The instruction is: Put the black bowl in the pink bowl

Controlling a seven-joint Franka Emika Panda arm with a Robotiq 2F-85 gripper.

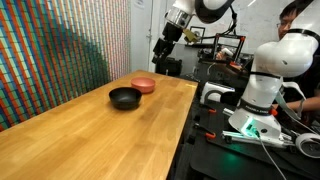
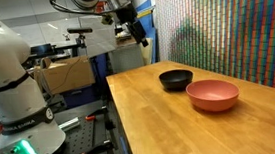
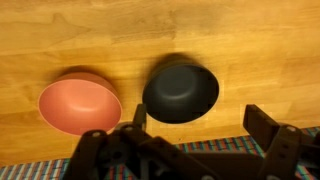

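My gripper will next move outward and down onto the black bowl's rim by the pink bowl, because the black bowl's rim is below and outward of my gripper.
The black bowl [image 1: 124,97] sits on the wooden table beside the pink bowl [image 1: 144,85]; they are close together, and both show in both exterior views. In an exterior view the black bowl [image 2: 175,79] is behind the pink bowl [image 2: 212,95]. In the wrist view the black bowl [image 3: 180,90] is right of the pink bowl [image 3: 80,101]. My gripper [image 1: 162,45] hangs high above the bowls. It is open and empty, with its fingers [image 3: 200,128] spread wide.
The wooden table [image 1: 90,140] runs long, with its edge next to the robot base [image 1: 258,95]. A multicoloured patterned wall [image 2: 233,23] borders the table. Cluttered benches and a person [image 1: 300,20] are behind the arm.
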